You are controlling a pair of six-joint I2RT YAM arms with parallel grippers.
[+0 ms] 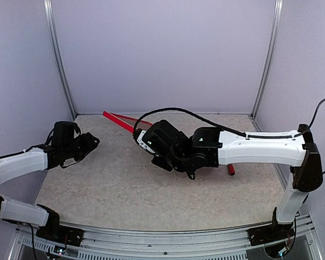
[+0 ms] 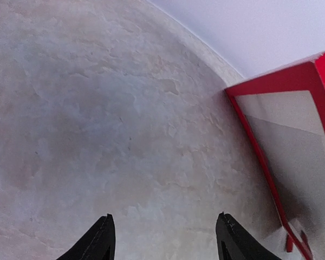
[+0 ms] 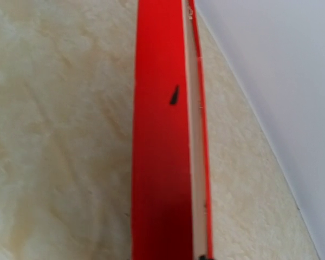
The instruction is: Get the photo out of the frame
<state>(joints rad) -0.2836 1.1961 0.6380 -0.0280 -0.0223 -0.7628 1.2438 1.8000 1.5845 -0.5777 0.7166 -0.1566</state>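
The tabletop below and back from my right gripper is bare, so next I should move my right gripper down and back, tip the edge-on frame flat and let go of the frame's rim.
The frame [image 1: 119,121] has a bright red rim and is raised edge-on above the table at the back middle. My right gripper [image 1: 142,136] is near the middle of its long side and appears shut on its rim. In the right wrist view the red rim [image 3: 160,162] runs straight away from the camera, with a pale strip beside it. My left gripper [image 2: 165,219] is open and empty over bare table, left of the frame. In the left wrist view the frame [image 2: 281,81] shows a corner with pale and grey panels inside. The photo's red-orange and misty print does not show in any view.
A small red handle [image 1: 231,169] pokes out from under my right forearm. The beige mottled table [image 1: 124,184] is boxed in by pale walls at the back and sides. Metal posts [image 1: 59,59] stand at the back corners.
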